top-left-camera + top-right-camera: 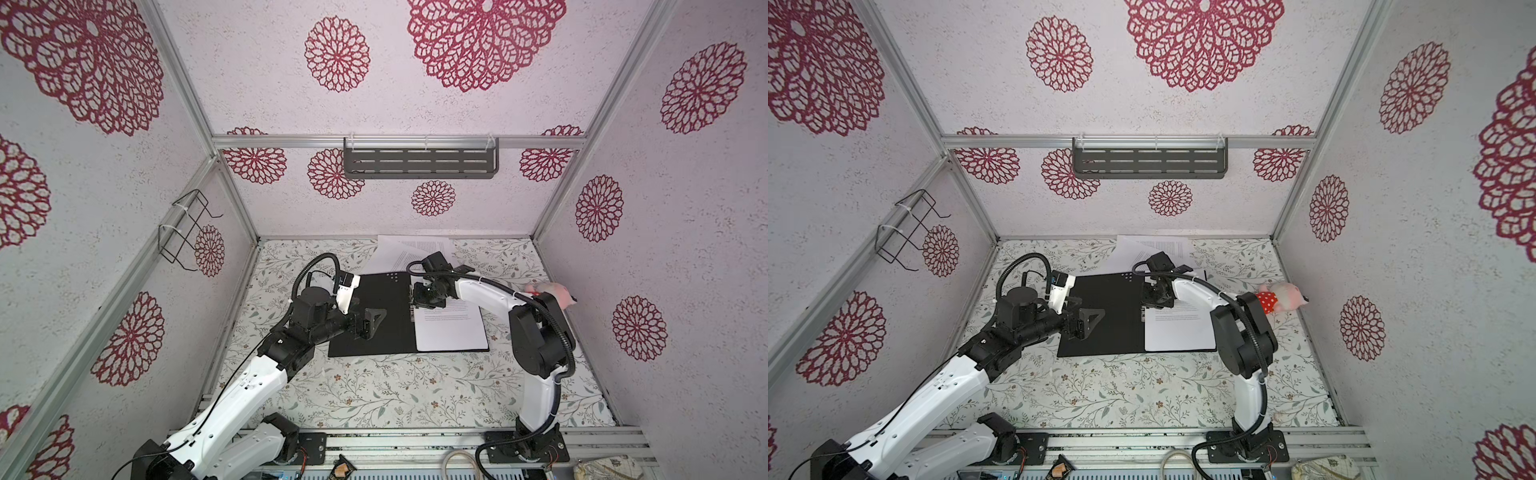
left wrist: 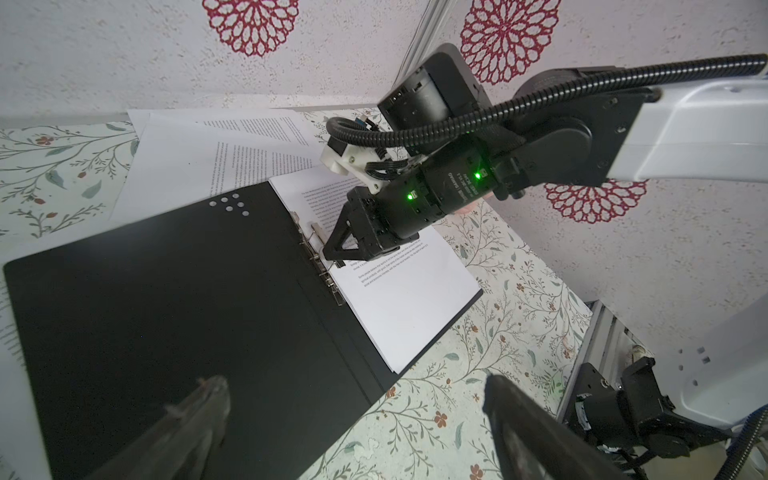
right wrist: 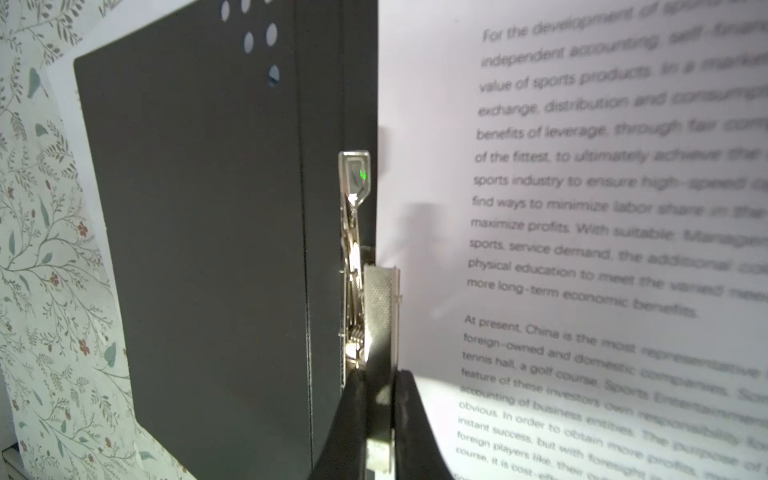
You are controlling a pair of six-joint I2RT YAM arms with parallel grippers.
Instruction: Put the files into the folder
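Note:
I need to pull the textured tab back with my right gripper next, because the folder's far edge is over loose files. I should slide the folder (image 1: 374,332) over the bare tabletop toward the rail, then let go.
The folder (image 1: 374,332) (image 1: 1100,336) lies open on the table, black inside up. One of the files (image 1: 451,332) (image 1: 1179,332) rests on its right half. Other files (image 1: 399,253) (image 2: 187,158) lie loose behind it by the back wall. My right gripper (image 1: 413,299) (image 3: 380,378) points down at the spine and is shut on the textured tab of the metal spine clip (image 3: 378,291) (image 2: 320,257), beside the sheet's (image 3: 582,208) edge. My left gripper (image 1: 372,322) (image 2: 353,382) hovers open over the near edge of the folder's (image 2: 166,299) left half, holding nothing.
A pink plush toy (image 1: 548,293) (image 1: 1281,301) in red lies by the right wall, behind the right arm. A grey slotted shelf (image 1: 419,162) hangs on the back wall and a wire basket (image 1: 183,228) on the left wall. An aluminium rail (image 1: 415,440) runs along the front.

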